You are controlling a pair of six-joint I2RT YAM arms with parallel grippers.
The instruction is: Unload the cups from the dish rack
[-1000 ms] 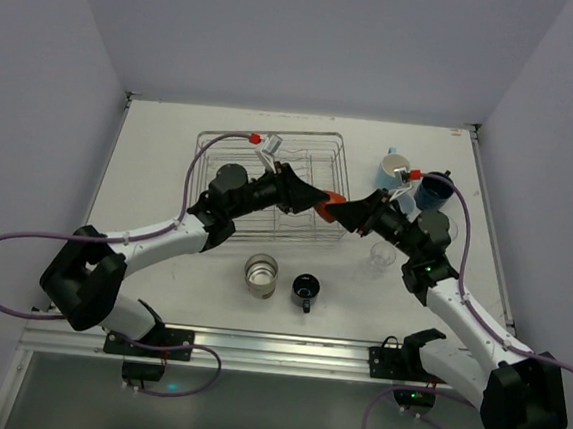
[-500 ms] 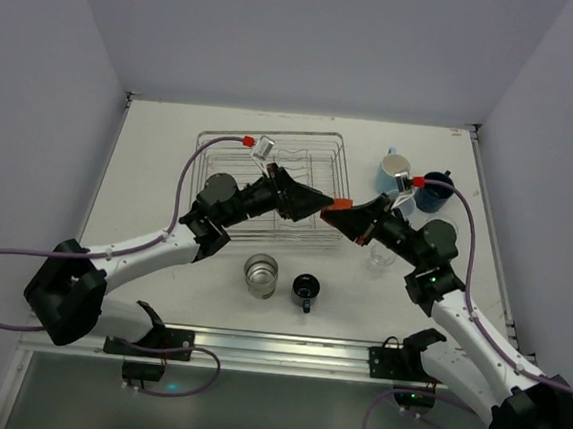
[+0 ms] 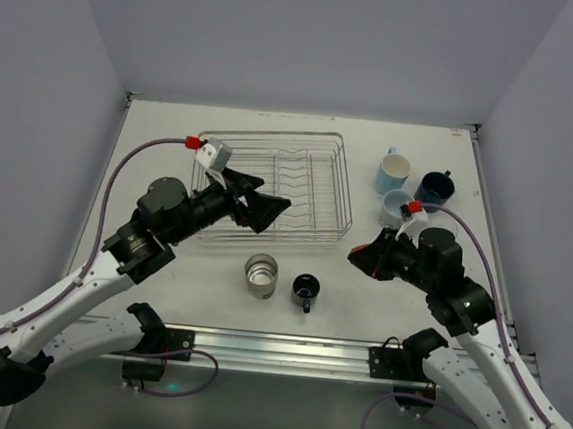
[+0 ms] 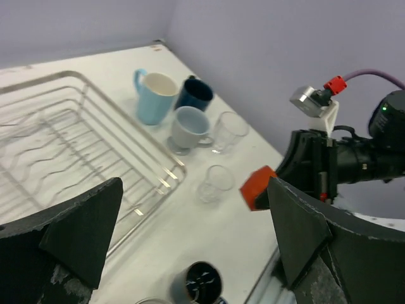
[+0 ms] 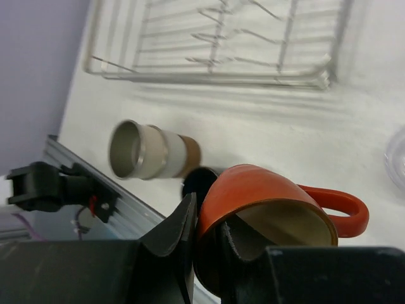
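Note:
I need to lower the orange cup next with my right gripper onto the tabletop beside the dark blue cup and release it, because that spot is bare.
The small orange cup (image 5: 266, 199) hangs tilted above the table, and my right gripper (image 5: 212, 212) is shut on its wall, one finger inside and one outside. In the top view that right gripper (image 3: 361, 255) is right of the dish rack (image 3: 341, 184), which holds no cups. My left gripper (image 3: 264, 211) is open and empty over the rack's near rail. The left wrist view shows the orange cup (image 4: 257, 188) beyond my open left gripper (image 4: 194, 185). A metallic cup (image 3: 260, 274) and a small dark blue cup (image 3: 306, 290) stand in front of the rack.
At the right stand a light blue mug (image 3: 394, 172), a navy mug (image 3: 434, 187) and a pale grey-blue cup (image 3: 398, 206). Two clear glasses (image 4: 229, 131) (image 4: 216, 182) stand near them. The table's metal front rail (image 3: 275, 346) runs in front of the front cups.
My left gripper opened, let go of the orange cup and drew back to the left. My right gripper closed on the cup and carried it off the rack's corner toward the near right.

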